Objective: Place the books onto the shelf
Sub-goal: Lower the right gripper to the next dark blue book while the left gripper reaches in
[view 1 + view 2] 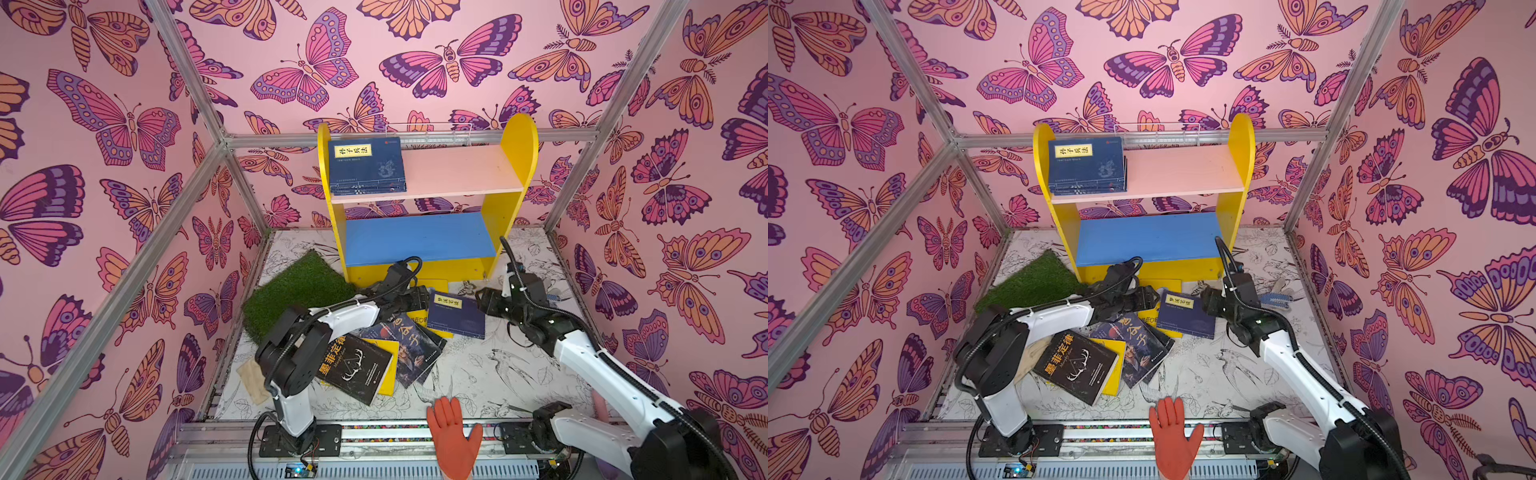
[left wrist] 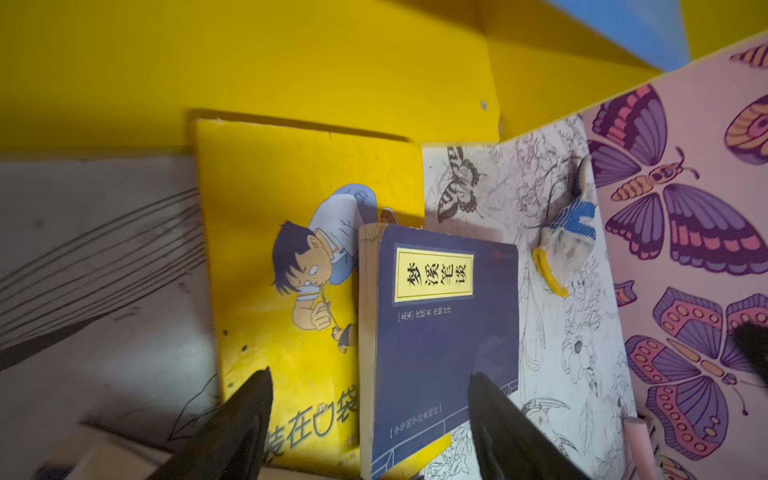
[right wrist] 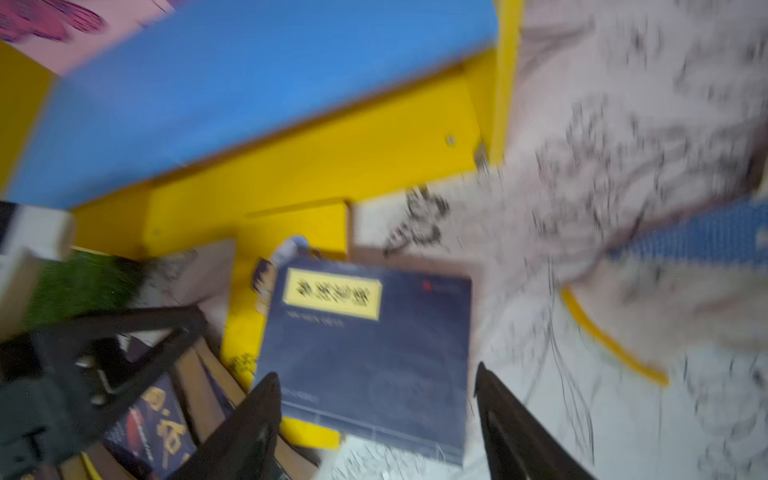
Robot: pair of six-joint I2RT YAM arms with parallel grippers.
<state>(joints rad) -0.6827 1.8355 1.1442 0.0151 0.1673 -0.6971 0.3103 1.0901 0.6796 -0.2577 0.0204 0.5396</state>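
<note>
The navy book's pale page edge (image 2: pixel 368 352) lies below my left gripper, raised on top of the yellow book (image 2: pixel 282 208). My gripper needs to lower its open fingers astride it.
The shelf (image 1: pixel 515 141) (image 1: pixel 1241 141) stands at the back, with navy books (image 1: pixel 365 166) stacked on the left of its pink upper board; its blue lower board is bare. On the floor in front lie a black antler book (image 1: pixel 357 368), a dark portrait cover (image 1: pixel 409 349) and a yellow cartoon-boy book (image 2: pixel 282 208). A navy book with a yellow label (image 1: pixel 457 316) (image 2: pixel 444 332) (image 3: pixel 365 353) lies across that one. My left gripper (image 1: pixel 419 296) (image 2: pixel 370 376) hangs open over the navy book's left edge. My right gripper (image 1: pixel 482 300) (image 3: pixel 376 372) hovers open at its right side. Neither holds anything.
A green grass mat (image 1: pixel 295 291) lies left of the shelf. A knitted blue-and-white glove (image 1: pixel 1277 297) (image 2: pixel 569 232) rests on the floor to the right. An orange glove (image 1: pixel 453 436) sits at the front rail, and a beige card (image 1: pixel 251 380) by the left arm's base.
</note>
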